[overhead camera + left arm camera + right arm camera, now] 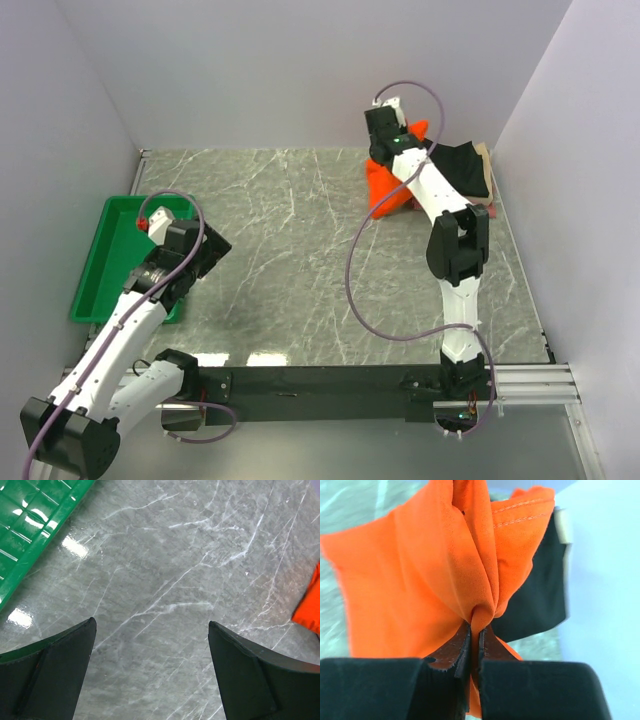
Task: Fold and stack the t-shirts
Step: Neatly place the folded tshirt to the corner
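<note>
My right gripper lifts the orange t-shirt across toward the wall next, since it hangs beside the folded stack, then lowers it over the black t-shirt [468, 168].
A bright orange t-shirt [390, 190] hangs from the right gripper above the back right of the table, partly under the right arm. My right gripper [475, 622] is shut on a pinched fold of the orange t-shirt [420, 580], which bunches up around the jaws. Beside it lies a folded black t-shirt [468, 168] on a beige one [484, 152], with a pink edge [492, 208] showing beneath. The black t-shirt [540, 600] shows behind the orange cloth. My left gripper [152, 630] hangs open over bare marble at the left, holding nothing. An orange corner [310, 605] shows at its right edge.
A green plastic tray [105, 255] sits at the left edge of the table, also seen as the tray [30, 520] in the left wrist view. White walls close in the table on three sides. The right wall stands close to the folded stack.
</note>
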`<state>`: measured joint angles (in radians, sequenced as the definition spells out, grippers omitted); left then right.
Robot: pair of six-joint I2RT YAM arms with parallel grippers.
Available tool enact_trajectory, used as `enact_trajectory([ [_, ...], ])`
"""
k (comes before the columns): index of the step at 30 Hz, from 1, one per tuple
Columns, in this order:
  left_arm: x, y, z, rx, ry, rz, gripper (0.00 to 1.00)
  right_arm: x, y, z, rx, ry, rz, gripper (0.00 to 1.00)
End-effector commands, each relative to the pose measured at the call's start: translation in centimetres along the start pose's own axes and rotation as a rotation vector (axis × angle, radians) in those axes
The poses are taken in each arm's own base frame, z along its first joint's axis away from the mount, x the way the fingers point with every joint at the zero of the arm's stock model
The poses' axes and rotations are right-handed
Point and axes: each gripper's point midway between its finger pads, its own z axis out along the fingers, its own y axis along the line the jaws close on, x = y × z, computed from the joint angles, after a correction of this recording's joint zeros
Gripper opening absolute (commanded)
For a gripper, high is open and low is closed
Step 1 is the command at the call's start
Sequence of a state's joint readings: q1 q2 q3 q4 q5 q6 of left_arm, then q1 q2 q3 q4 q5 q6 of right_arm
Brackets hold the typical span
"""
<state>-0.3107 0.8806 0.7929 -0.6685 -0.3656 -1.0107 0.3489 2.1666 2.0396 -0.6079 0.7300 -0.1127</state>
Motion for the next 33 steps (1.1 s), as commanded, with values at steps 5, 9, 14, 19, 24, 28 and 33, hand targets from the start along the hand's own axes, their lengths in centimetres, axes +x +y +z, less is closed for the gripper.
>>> enact_trajectory([
  [5,-1.9,-1.7,-1.1,0.048,-0.039,-0.013,0.99,-4.2,-8.9,0.7,0.184,-0.074,0.026,0.0],
  [9,-2.3,-1.9,-1.5,0.055,-0.053,-0.014,0.99,-4.8,-11.9,1.3,0.202,-0.095,0.056,0.0],
  [14,-2.7,-2.3,-2.3,0.084,-0.058,-0.022,0.99,-6.2,-13.6,1.8,0.12,-0.153,0.156,0.0],
  [19,-3.4,-2.5,-2.8,0.1,-0.085,-0.034,0.99,-7.6,-15.5,2.3,0.061,-0.205,0.255,0.0],
  [24,-3.5,-2.6,-2.7,0.098,-0.088,-0.034,0.99,-9.0,-16.8,2.0,0.004,-0.265,0.33,0.0],
  [28,-3.5,-2.8,-2.5,0.095,-0.084,-0.031,0.99,-9.4,-17.5,2.3,-0.043,-0.282,0.388,0.0],
  [33,-3.4,-3.0,-2.0,0.083,-0.074,-0.025,0.99,-10.0,-17.9,2.3,-0.059,-0.305,0.413,0.0],
])
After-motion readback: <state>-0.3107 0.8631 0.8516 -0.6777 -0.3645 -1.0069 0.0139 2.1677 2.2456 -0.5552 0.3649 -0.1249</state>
